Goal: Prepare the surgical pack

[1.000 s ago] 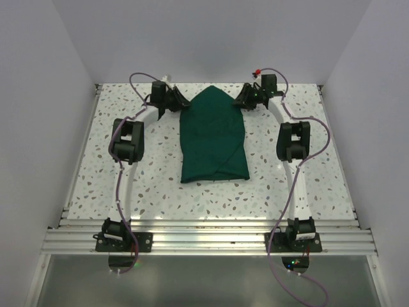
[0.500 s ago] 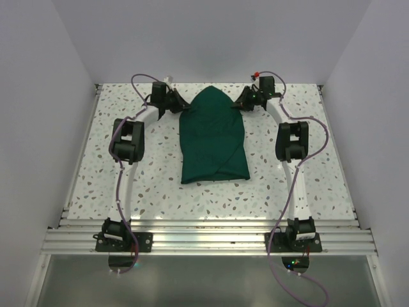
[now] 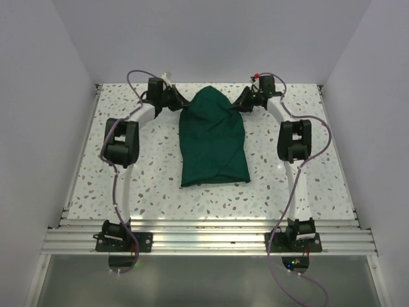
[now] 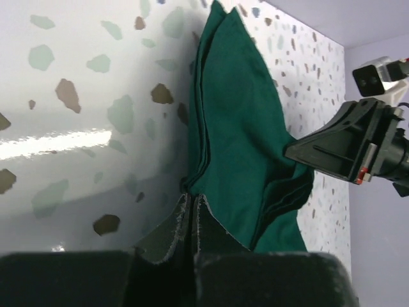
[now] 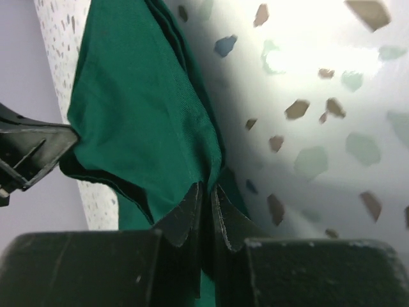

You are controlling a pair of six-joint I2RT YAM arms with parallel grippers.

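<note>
The drape's near half lies flat and uncovered, so I should pull the fold in my right gripper back over the near half's side edge (image 3: pixel 240 161) and let it go.
The surgical pack (image 3: pixel 213 141) is a dark green folded drape lying lengthwise in the middle of the speckled table, its far end drawn to a rounded point. My left gripper (image 3: pixel 179 104) is at the far left edge of the drape and my right gripper (image 3: pixel 241 102) is at the far right edge. In the left wrist view my left gripper (image 4: pixel 192 198) is shut, pinching the layered edge of the green cloth (image 4: pixel 236 128). In the right wrist view my right gripper (image 5: pixel 206 188) is shut on a fold of the cloth (image 5: pixel 140 96). What the drape wraps is hidden.
The speckled tabletop (image 3: pixel 147 185) is boxed in by white walls on the left, right and back. An aluminium rail (image 3: pixel 204 240) with both arm bases runs along the near edge. Purple cables loop beside each arm.
Both grippers have closed on the far edges of the drape. The left arm's elbow has swung outward to the left, and the drape's far end is gathered slightly narrower.
</note>
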